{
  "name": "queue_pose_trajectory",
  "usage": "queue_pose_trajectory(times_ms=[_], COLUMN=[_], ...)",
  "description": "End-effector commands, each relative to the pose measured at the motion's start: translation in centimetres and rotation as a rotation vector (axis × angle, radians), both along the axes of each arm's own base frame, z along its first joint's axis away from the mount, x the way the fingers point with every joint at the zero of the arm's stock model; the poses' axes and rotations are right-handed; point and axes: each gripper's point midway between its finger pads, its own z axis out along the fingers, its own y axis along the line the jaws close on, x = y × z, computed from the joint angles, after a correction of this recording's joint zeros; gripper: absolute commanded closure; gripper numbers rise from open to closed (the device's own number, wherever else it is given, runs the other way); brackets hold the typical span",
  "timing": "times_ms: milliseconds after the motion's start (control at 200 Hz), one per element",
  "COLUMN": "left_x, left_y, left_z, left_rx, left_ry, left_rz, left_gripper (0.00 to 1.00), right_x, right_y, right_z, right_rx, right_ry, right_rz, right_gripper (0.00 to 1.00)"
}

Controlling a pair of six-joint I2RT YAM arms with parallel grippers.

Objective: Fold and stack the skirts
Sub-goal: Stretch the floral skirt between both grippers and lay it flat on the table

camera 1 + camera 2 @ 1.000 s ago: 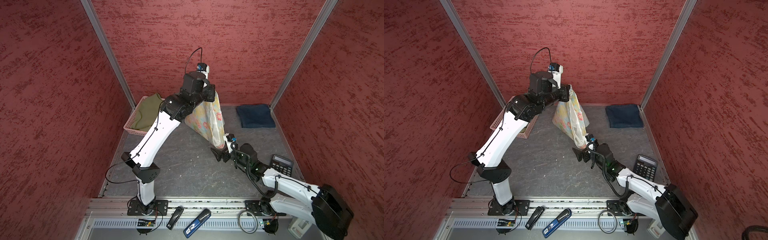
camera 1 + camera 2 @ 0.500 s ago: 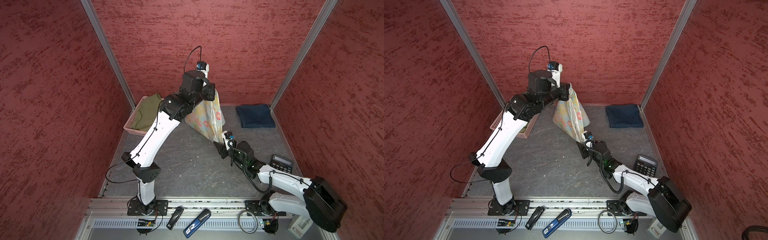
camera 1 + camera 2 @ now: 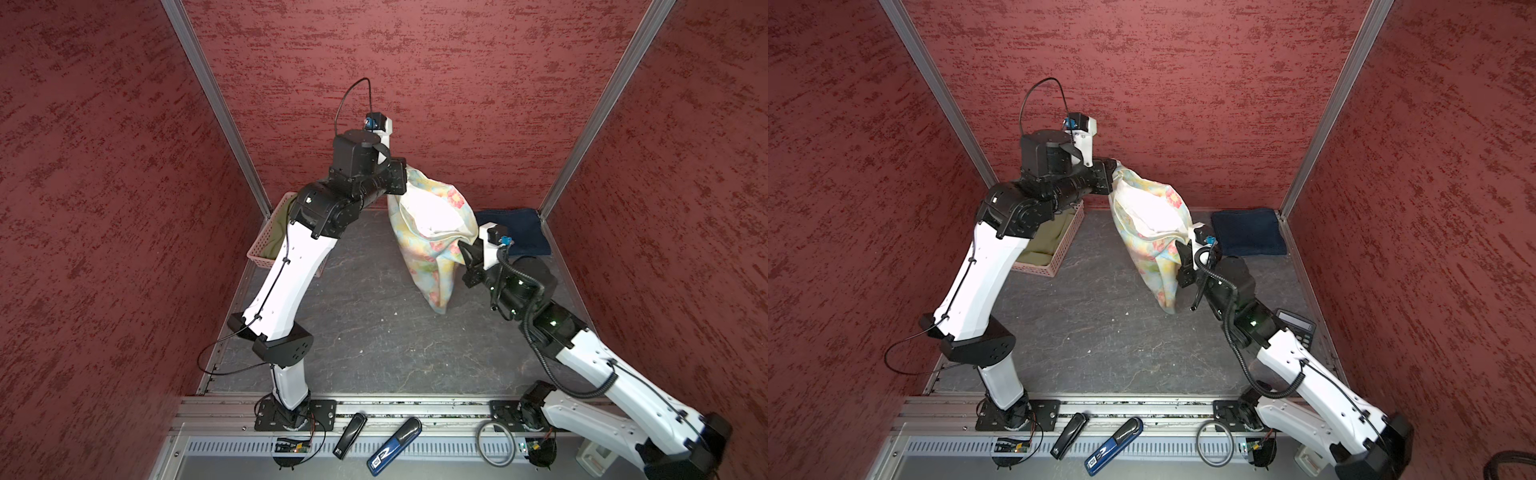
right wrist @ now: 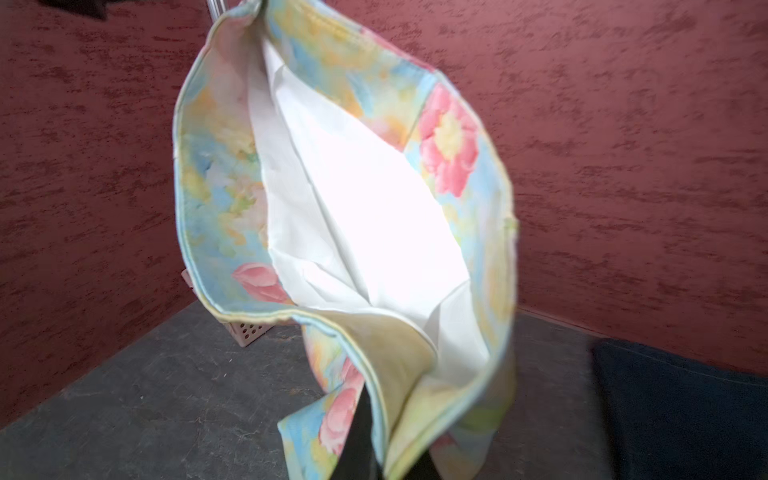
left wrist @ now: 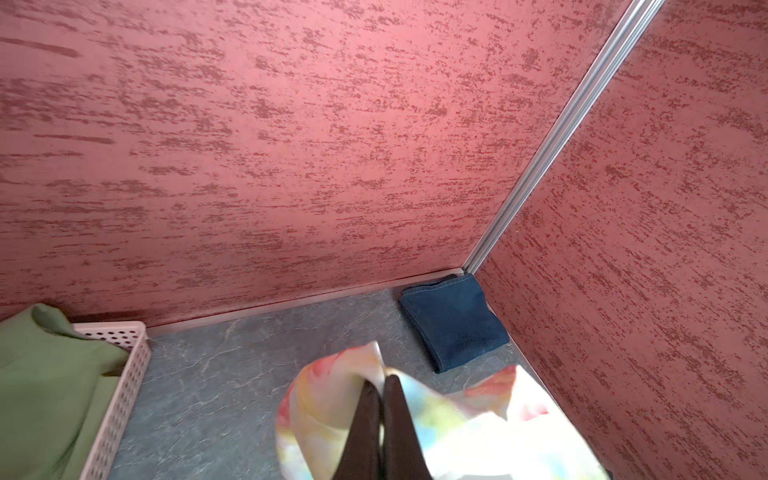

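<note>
My right gripper should move away from my left gripper, then lower and release the edge of the floral skirt, because the grey floor (image 4: 560, 416) beside the denim skirt is below it.
The pastel floral skirt (image 3: 432, 232) (image 3: 1150, 232) hangs in the air over the grey floor, its opening spread and its white lining showing. My left gripper (image 3: 405, 176) (image 5: 381, 380) is shut on its top edge, high near the back wall. My right gripper (image 3: 463, 249) (image 4: 378, 415) is shut on the opposite rim of the skirt (image 4: 374, 208), lower and to the right. The dark blue denim skirt (image 3: 523, 232) (image 5: 453, 324) lies folded in the back right corner. The olive green skirt (image 3: 1046, 241) (image 5: 41, 374) lies in the pink basket (image 3: 1059, 257).
Red walls close in the back and both sides. A calculator (image 3: 1298, 328) lies on the floor under my right arm. On the front rail lie a black stapler-like tool (image 3: 351, 430), a blue device (image 3: 395, 446) and a cable ring (image 3: 494, 446).
My right gripper closed on the floral skirt's lower rim and rose back and to the right with it, opening the skirt out. The left arm kept its hold and moved left, away from the right gripper.
</note>
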Motion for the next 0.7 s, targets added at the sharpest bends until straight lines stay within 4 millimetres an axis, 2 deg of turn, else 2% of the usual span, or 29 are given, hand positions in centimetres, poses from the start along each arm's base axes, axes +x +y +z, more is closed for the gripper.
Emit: queue_pose_trajectory(times_ms=[0,110,225,336,436,546,696], left_x=[-3.8,-6.0,-8.0,-7.5,-5.5,-2.2,2.7], left_y=[2.9,5.7,7.7,9.5,10.2,9.9,9.8], left_z=[3.0,3.4,2.5,0.4,-1.8,-4.2,-7.2], left_rx=[-0.018,-0.021,-0.013,-0.008,-0.049,-0.061,-0.089], left_ry=[-0.057,-0.067,-0.06,-0.021,0.033,0.067,0.115], left_rz=[-0.01,0.026,0.054,0.104,0.109,0.125,0.138], left_gripper=[1.0,1.0,1.0,1.0,1.0,1.0,1.0], right_x=[-1.2,-3.1,-5.1,-4.7,-1.8,3.2,9.7], right_y=[-3.5,-4.9,-6.6,-7.4,-6.7,-5.9,-7.6], right_z=[0.3,2.1,3.7,3.8,2.9,1.5,0.4], right_rx=[-0.086,-0.074,-0.031,-0.048,-0.118,-0.117,-0.09], right_ry=[0.06,0.071,0.074,0.09,0.111,0.146,0.142], right_rz=[-0.117,-0.121,-0.135,-0.189,-0.222,-0.173,-0.142], right_gripper=[1.0,1.0,1.0,1.0,1.0,1.0,1.0])
